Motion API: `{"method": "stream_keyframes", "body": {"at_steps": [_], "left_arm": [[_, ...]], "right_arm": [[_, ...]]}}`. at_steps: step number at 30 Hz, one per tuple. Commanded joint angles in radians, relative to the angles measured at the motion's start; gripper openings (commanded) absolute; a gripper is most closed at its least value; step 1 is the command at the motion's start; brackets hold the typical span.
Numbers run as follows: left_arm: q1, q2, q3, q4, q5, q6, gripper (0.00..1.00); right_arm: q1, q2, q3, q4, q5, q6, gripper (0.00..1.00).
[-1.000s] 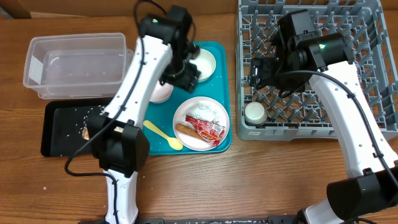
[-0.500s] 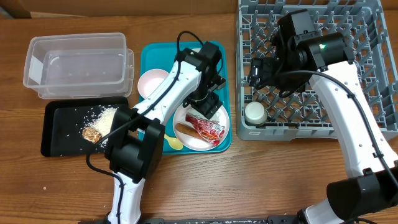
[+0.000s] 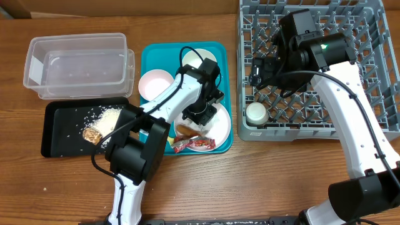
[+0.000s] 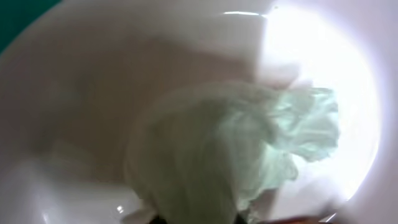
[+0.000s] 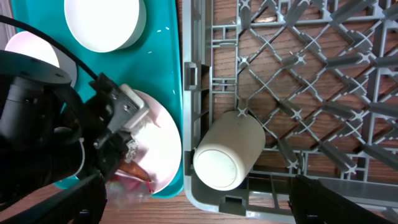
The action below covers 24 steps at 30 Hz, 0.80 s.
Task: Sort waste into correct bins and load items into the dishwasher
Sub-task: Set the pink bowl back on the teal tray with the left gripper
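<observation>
My left gripper should lift the crumpled napkin and carry it away from my base, past the pink bowl, over the clear tub [image 3: 80,64].
My left gripper [image 3: 203,114] is down on the round white plate [image 3: 220,123] on the teal tray and is shut on the crumpled white napkin [image 4: 236,155]. That napkin fills the left wrist view, with the plate [image 4: 93,93] behind it. The red-and-white wrapper [image 3: 195,144] lies at the plate's front edge, beside the brown sausage piece [image 3: 183,130]. My right gripper [image 5: 208,199] hangs open over the grey dish rack [image 3: 325,37], above the white cup [image 5: 227,152] standing upside down in the rack's front left corner.
On the teal tray [image 3: 150,53] sit a pale pink bowl [image 3: 155,83] and a white bowl [image 3: 199,59]. The clear tub [image 3: 78,65] stands at the far left. In front of it, the black tray [image 3: 62,131] holds rice and a brown lump.
My left gripper has moved from the white bowl to the plate and shut on the napkin. The wrapper has slid to the plate's front edge. My right arm has not moved.
</observation>
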Motion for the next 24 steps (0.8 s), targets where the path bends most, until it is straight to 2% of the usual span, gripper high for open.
{"method": "stream_keyframes", "body": {"at_steps": [1,7,15,20,24], "left_arm": [[-0.005,0.003,-0.016,0.025,-0.009,-0.029,0.04],[0.029,0.002,0.123,-0.053,-0.018,-0.103,0.04],[0.102,0.002,0.524,-0.332,0.008,-0.142,0.04],[0.228,0.002,0.734,-0.452,-0.074,-0.265,0.04],[0.386,0.003,0.761,-0.431,-0.114,-0.342,0.04]], "right_arm": [[-0.003,0.0,0.001,0.005,0.005,-0.004,0.96],[-0.003,0.0,0.001,-0.003,0.005,-0.004,0.96],[-0.003,0.0,0.001,-0.006,0.005,-0.004,0.96],[-0.003,0.0,0.001,-0.006,0.005,-0.004,0.96],[-0.003,0.0,0.001,-0.006,0.005,-0.004,0.96]]}}
